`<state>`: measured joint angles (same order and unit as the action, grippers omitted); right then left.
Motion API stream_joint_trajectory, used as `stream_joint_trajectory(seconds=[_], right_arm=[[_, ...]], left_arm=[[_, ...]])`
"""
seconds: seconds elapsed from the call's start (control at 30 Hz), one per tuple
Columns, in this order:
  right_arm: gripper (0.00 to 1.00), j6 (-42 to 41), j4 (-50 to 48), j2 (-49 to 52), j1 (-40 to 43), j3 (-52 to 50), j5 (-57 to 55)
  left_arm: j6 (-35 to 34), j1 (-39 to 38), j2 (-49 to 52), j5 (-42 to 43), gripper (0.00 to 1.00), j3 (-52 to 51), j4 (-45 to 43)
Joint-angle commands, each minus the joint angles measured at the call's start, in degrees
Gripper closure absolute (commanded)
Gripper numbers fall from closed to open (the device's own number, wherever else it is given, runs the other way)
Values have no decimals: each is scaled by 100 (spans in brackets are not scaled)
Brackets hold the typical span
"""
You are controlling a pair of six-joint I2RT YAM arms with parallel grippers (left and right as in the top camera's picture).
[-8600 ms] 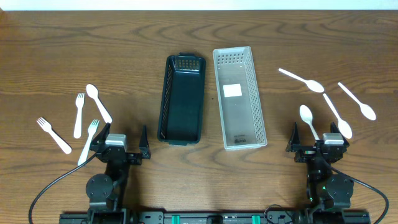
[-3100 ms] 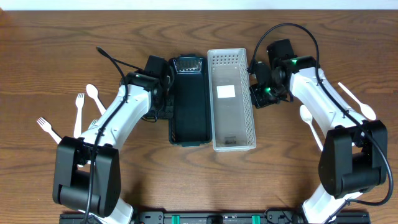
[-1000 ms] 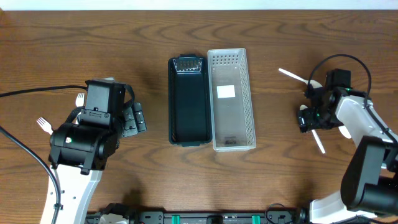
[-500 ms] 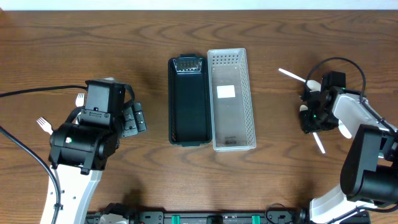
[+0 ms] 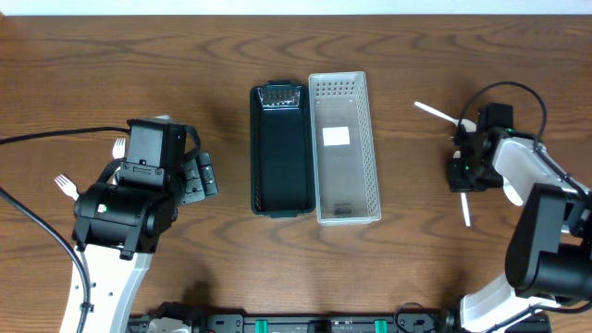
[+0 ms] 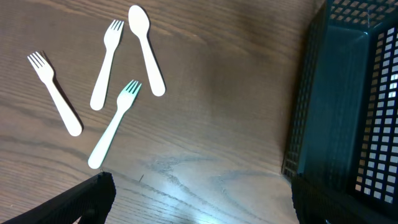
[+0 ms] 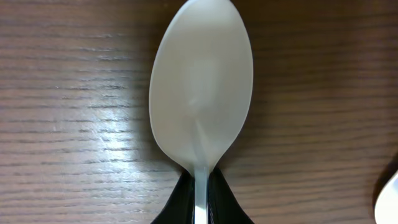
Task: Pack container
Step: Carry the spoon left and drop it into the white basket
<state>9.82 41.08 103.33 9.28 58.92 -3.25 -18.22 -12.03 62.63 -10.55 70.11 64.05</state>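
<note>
The spoon goes up, left in the overhead view and down into the white perforated basket (image 5: 314, 148) next in my right gripper, since the basket's bottom is clear of cutlery.
A black basket (image 5: 256, 148) and a white perforated basket (image 5: 314, 148) stand side by side at mid table. My right gripper (image 5: 462, 174) is low over the table to their right, shut on the neck of a white plastic spoon (image 7: 200, 93). The spoon's bowl sticks out past the fingertips, and my right gripper (image 7: 200, 186) pinches the thin stem. Its handle (image 5: 465, 211) trails out towards the front. My left gripper (image 6: 202, 199) hangs open above bare wood, left of the black basket (image 6: 348, 106), with nothing between its fingers.
Three white forks (image 6: 55, 93) (image 6: 106, 65) (image 6: 114, 134) and a white spoon (image 6: 147, 50) lie on the wood at the left. Another spoon's handle (image 5: 433, 112) shows behind the right arm. Cables loop above the right arm and off to the left.
My right gripper has closed onto the spoon's neck, and the handle has swung slightly left. The left arm has stayed still and open.
</note>
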Motion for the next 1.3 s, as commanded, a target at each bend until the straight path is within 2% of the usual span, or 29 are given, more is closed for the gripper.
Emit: stream_joint_trajectory(seconds=[0.0, 0.17, 0.33, 0.67, 0.9, 1.07, 1.2, 1.27], right_arm=[[99, -387, 232, -24, -374, 501, 28], [99, -791, 787, -409, -1115, 1851, 317], [99, -1462, 776, -533, -2020, 3027, 448], [99, -2793, 505, -66, -3241, 2986, 498], [98, -2806, 726, 815, -3578, 2983, 505], [84, -2776, 846, 1237, -3738, 2983, 522], [67, -2531, 798, 1204, -3740, 3025, 520], [63, -2291, 826, 1110, -3681, 3123, 520]], left_arm=[[-52, 13, -4, -68, 7, 96, -9], [-55, 13, -4, -66, 7, 96, -7], [-55, 13, -4, -68, 7, 96, -7], [-55, 13, -4, -66, 6, 96, -4], [-55, 13, -4, -68, 6, 96, -4], [-55, 13, -4, -66, 6, 96, -4], [-52, 13, -4, -66, 6, 96, -4], [-52, 13, -4, -68, 6, 96, -4]])
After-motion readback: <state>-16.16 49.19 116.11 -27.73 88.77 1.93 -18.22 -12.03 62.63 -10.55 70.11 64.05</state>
